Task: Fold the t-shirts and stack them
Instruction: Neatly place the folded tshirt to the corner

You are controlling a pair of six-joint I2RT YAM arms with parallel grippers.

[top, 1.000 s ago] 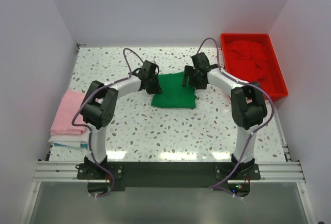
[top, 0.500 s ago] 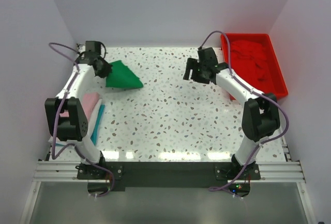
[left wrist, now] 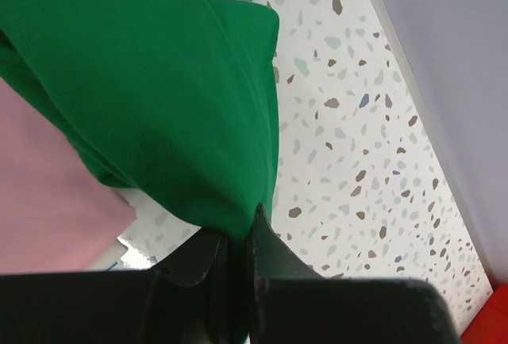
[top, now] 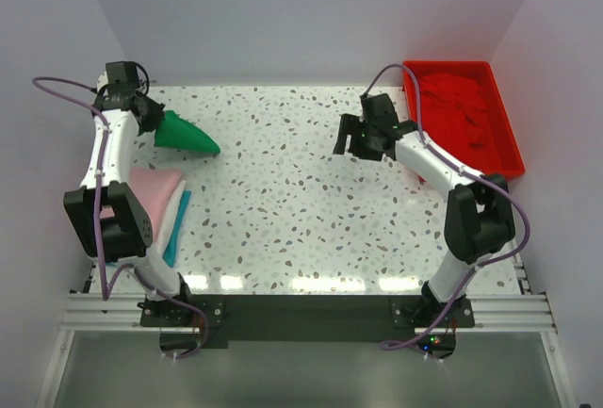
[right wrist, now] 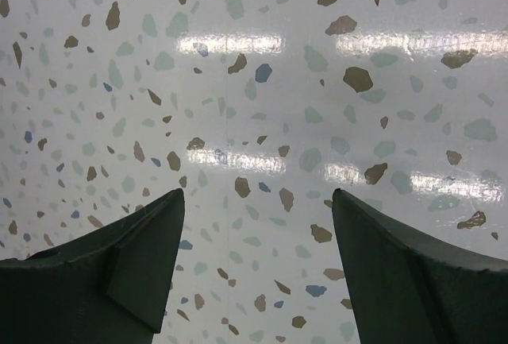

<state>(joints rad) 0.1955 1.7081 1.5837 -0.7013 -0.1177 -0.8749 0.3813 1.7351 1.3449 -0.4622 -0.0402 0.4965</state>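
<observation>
The green t-shirt moves with my left gripper to the left in the top view and back over the pink t-shirt (top: 149, 193) (left wrist: 49, 202) next.
My left gripper (top: 154, 123) is shut on the folded green t-shirt (top: 186, 136) and holds it at the far left of the table, beyond the stack. In the left wrist view the green cloth (left wrist: 151, 98) hangs from the pinched jaws (left wrist: 236, 237), with the pink t-shirt (left wrist: 48, 209) under it. The pink t-shirt (top: 151, 196) tops a stack at the left edge. My right gripper (top: 350, 135) is open and empty over bare table, both fingers (right wrist: 135, 257) spread wide. The red t-shirt (top: 462, 106) lies crumpled in the red tray (top: 512, 165).
White and teal folded cloth (top: 175, 224) lies under the pink shirt. The red tray stands at the back right. White walls close the table on the left, back and right. The speckled tabletop (top: 301, 210) spans the middle.
My left arm has carried the green t-shirt from the table's middle to the far left, over the stack's far end. My right gripper has risen slightly.
</observation>
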